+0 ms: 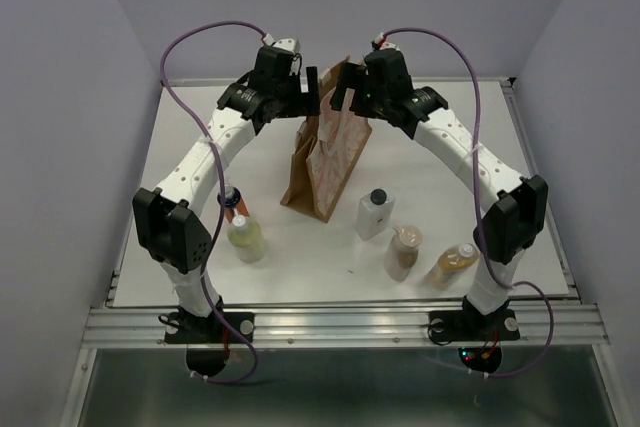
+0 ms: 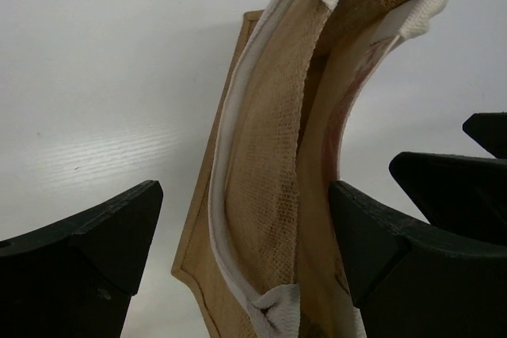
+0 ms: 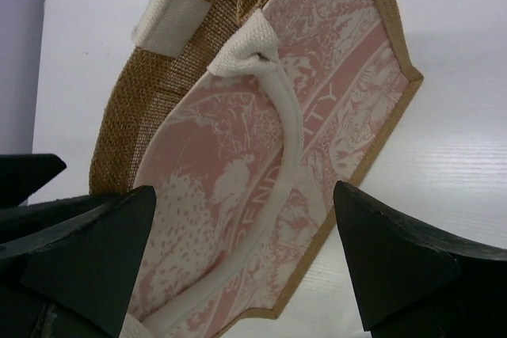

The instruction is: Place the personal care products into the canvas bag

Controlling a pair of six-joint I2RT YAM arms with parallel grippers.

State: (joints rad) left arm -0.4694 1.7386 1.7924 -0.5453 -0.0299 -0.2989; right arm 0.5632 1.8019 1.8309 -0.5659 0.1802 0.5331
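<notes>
The bag opening's brown rim runs between my left gripper's open fingers, so it will lower slightly over it and close.
The canvas bag (image 1: pixel 326 159) stands upright mid-table, pink patterned panel facing right. Both grippers hover at its top. My left gripper (image 1: pixel 311 95) is open; in the left wrist view (image 2: pixel 245 231) its fingers straddle the bag's mouth (image 2: pixel 265 164) and cream handle. My right gripper (image 1: pixel 346 89) is open; in the right wrist view (image 3: pixel 244 235) its fingers straddle the pink panel (image 3: pixel 238 172) and a handle (image 3: pixel 277 172). On the table stand the orange bottle (image 1: pixel 232 203), yellow-green bottle (image 1: pixel 246 239), white square bottle (image 1: pixel 374 213), brown-tan bottle (image 1: pixel 403 252) and amber bottle (image 1: pixel 452 263).
The white tabletop (image 1: pixel 300 257) ends at a metal rail at the near edge. Grey walls close in the back and sides. The left arm's elbow (image 1: pixel 175 227) sits close to the orange and yellow-green bottles; the right elbow (image 1: pixel 512 217) is beside the amber bottle.
</notes>
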